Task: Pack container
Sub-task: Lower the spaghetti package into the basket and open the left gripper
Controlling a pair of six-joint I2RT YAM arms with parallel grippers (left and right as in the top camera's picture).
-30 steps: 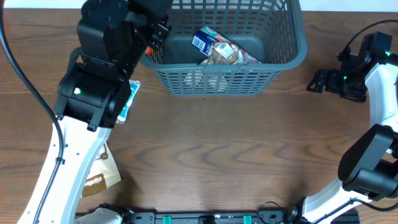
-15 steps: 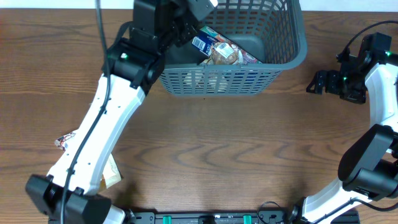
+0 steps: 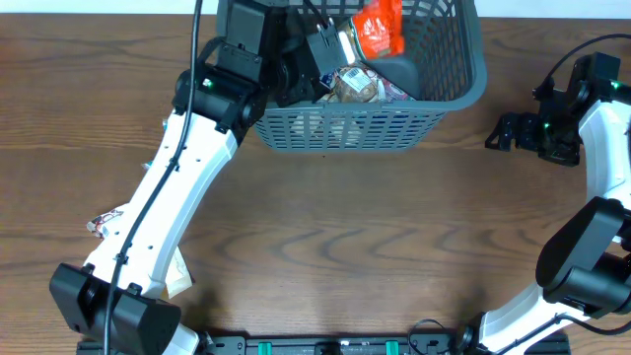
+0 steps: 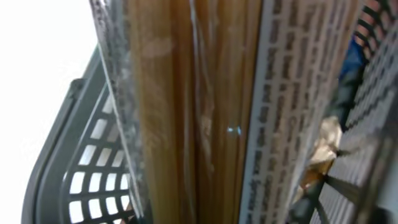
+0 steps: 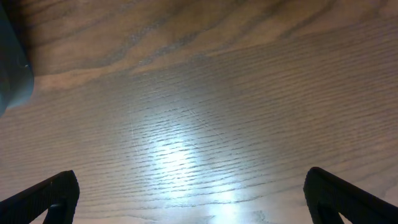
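Observation:
I need to lower my left gripper slightly next and release the red-orange snack pack (image 3: pixel 378 27) over the packs lying below on the basket's bottom by its near side.
The basket (image 3: pixel 465 77), a dark grey-teal lattice basket, stands at the back centre of the table. My left gripper (image 3: pixel 343 41) reaches over its left rim and is shut on a red-orange snack pack (image 3: pixel 378 27), held above the inside of the basket. In the left wrist view that pack (image 4: pixel 205 112) fills the picture and hides the fingers, with the basket's lattice wall (image 4: pixel 93 168) behind it. Other packs (image 3: pixel 360 85) lie on the basket floor. My right gripper (image 3: pixel 507 129) stands open to the right of the basket, and in its wrist view the right gripper (image 5: pixel 193 202) has only bare wood between the fingers.
A crumpled small pack (image 3: pixel 103 223) and a tan pack (image 3: pixel 177 279) lie on the table at the left, partly under my left arm. A grey corner of the basket (image 5: pixel 11 68) shows at the left edge of the right wrist view.
My left arm has come down from high by the basket's left rim, carrying the red-orange pack above its inside. The right arm has not moved.

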